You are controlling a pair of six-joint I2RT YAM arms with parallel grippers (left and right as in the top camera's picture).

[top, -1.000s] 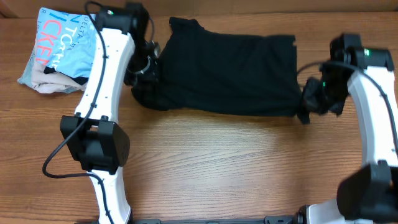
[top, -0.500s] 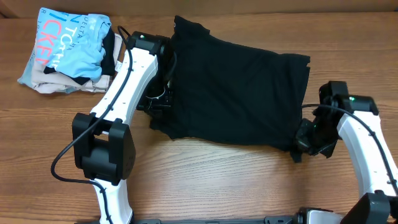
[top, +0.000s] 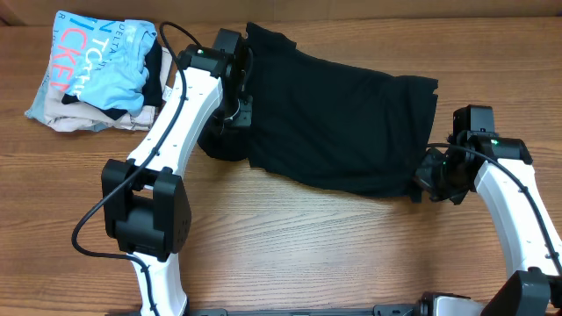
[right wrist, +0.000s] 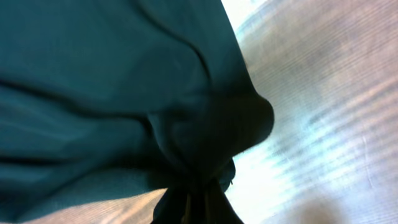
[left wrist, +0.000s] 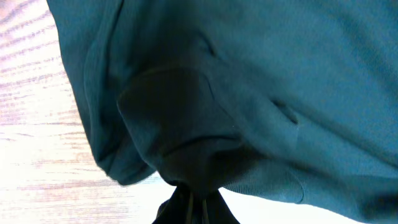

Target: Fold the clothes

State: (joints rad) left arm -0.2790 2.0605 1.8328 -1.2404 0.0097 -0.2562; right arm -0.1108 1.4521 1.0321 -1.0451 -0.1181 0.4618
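I should next carry the held edge with my left gripper over the shirt (left wrist: 168,25), away from my base, slightly toward the folded pile.
The black shirt (top: 334,123) lies spread across the middle of the wooden table, held at both ends. My left gripper (top: 230,118) is shut on the shirt's left edge, with cloth bunched and hanging from the jaws (left wrist: 196,202). My right gripper (top: 430,180) is shut on the shirt's lower right corner, and a wad of cloth (right wrist: 211,137) fills its jaws (right wrist: 196,199). In both wrist views the fabric looks dark teal. No logo or lettering shows.
A pile of folded light-blue, white and beige garments with pink lettering (top: 92,75) sits at the far left back corner. Bare wood table (top: 307,254) runs along the front.
Both grippers pulled the shirt toward the front, and the left gripper came down with its edge. The right gripper also came down. The shirt now lies slanted, with its right end nearer the front.
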